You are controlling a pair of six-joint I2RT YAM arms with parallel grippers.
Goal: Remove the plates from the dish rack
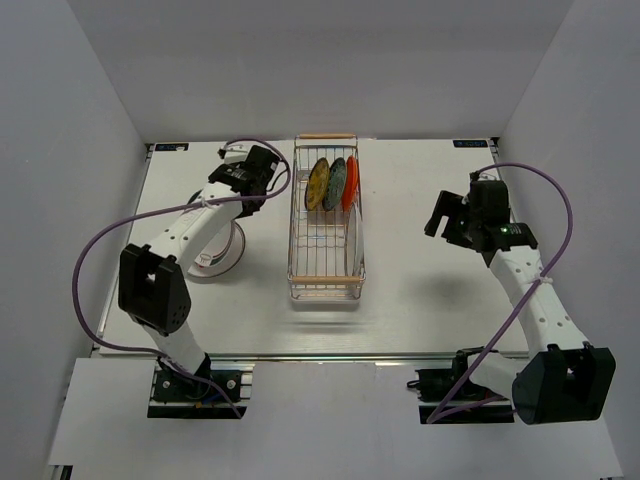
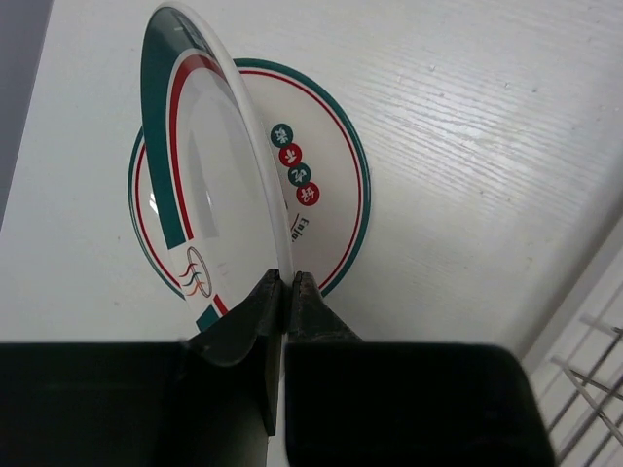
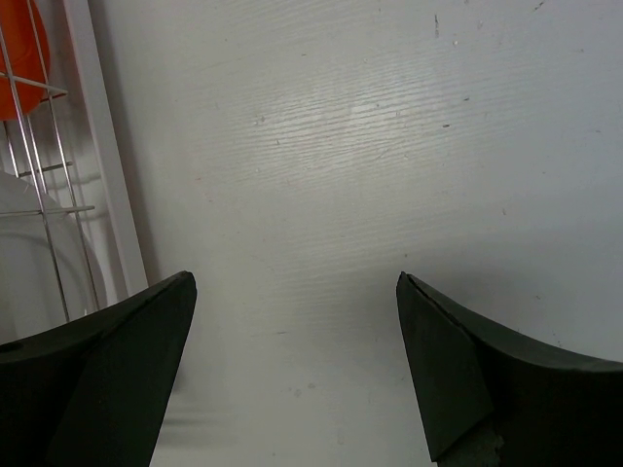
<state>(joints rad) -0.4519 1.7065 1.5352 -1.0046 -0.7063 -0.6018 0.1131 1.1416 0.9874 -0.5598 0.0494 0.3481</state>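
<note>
A like plate lies flat below the held one, so the left gripper will next lower, lay the white plate onto that flat plate and release the white plate's rim.
The silver wire dish rack stands mid-table. In it stand on edge a mustard-yellow plate, a grey-teal plate, an orange-red plate and a white plate. My left gripper, left of the rack, is shut on the rim of a white plate with green and red bands. It holds that plate on edge over a like plate lying flat on the table. My right gripper is open and empty over bare table right of the rack.
The rack's wires, the orange-red plate and the white plate show at the left of the right wrist view. A rack corner shows at the lower right of the left wrist view. White walls enclose the table.
</note>
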